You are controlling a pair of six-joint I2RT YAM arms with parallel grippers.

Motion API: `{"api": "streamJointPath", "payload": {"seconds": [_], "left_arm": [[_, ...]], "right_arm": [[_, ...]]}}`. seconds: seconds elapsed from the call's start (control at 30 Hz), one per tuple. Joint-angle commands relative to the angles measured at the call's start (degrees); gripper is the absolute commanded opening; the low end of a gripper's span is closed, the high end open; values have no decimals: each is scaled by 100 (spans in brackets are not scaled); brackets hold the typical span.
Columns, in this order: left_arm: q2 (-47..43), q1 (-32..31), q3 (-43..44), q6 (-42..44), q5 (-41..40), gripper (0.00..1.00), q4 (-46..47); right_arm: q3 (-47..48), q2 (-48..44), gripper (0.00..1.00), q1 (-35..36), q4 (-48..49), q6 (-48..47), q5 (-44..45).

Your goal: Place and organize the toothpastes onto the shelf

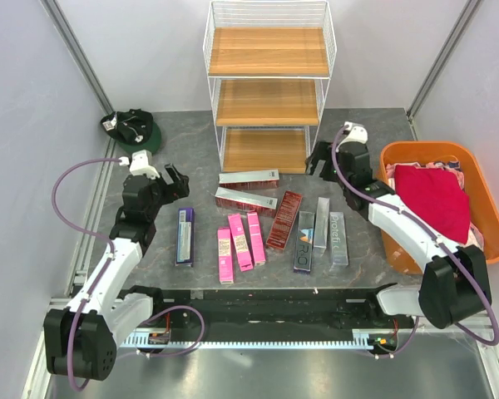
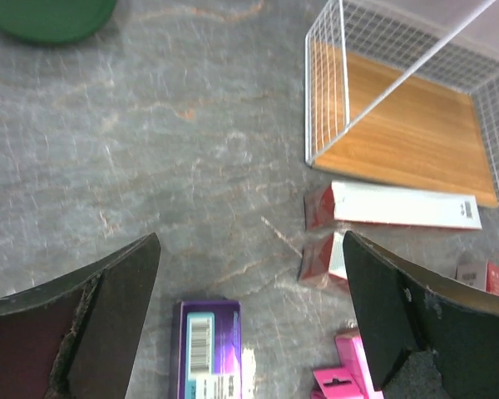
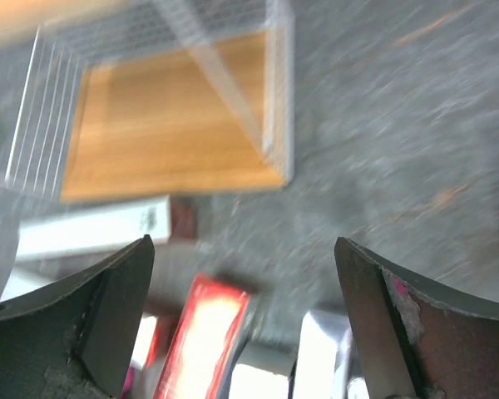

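Next, my left gripper will draw back and lower around the far end of the purple box, since that lies below the fingers and nearer my base.
The toothpastes lie flat on the grey table in front of the white wire shelf, whose three wooden boards are bare. Two dark red boxes lie by the shelf's foot and a third lies further forward. Three pink boxes sit in the middle, a purple box to the left, and silver and blue ones to the right. My left gripper hangs open above the table behind the purple box. My right gripper hangs open near the shelf's right foot, above the red box.
An orange tub with red and pink cloth stands at the right edge. A green object sits at the back left corner. Grey walls close in both sides, and a metal rail runs along the front.
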Motion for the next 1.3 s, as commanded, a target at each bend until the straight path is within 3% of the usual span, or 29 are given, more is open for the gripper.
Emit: {"api": "streamJointPath", "payload": {"seconds": [0.0, 0.3, 0.4, 0.67, 0.9, 1.13, 1.27], "left_arm": [[139, -2, 218, -319, 171, 98, -492], [842, -2, 1421, -1066, -540, 95, -3160], [1054, -2, 1686, -1180, -541, 94, -3655], [1774, -107, 1537, -1251, 434, 91, -3859], [2583, -494, 1440, -1252, 4, 89, -3929], [3022, -644, 1458, -1181, -198, 70, -3938], [3146, -670, 1493, -1155, -224, 47, -3929]], "right_arm": [[132, -159, 98, 574, -478, 6, -295], [247, -273, 98, 1357, -751, 269, -303], [255, -291, 98, 1446, -768, 287, -321], [343, -264, 98, 1587, -918, 331, -549], [256, -238, 98, 1631, -918, 340, -690], [264, -115, 98, 1648, -909, 401, -866], [326, -80, 98, 1692, -927, 410, -919]]}}
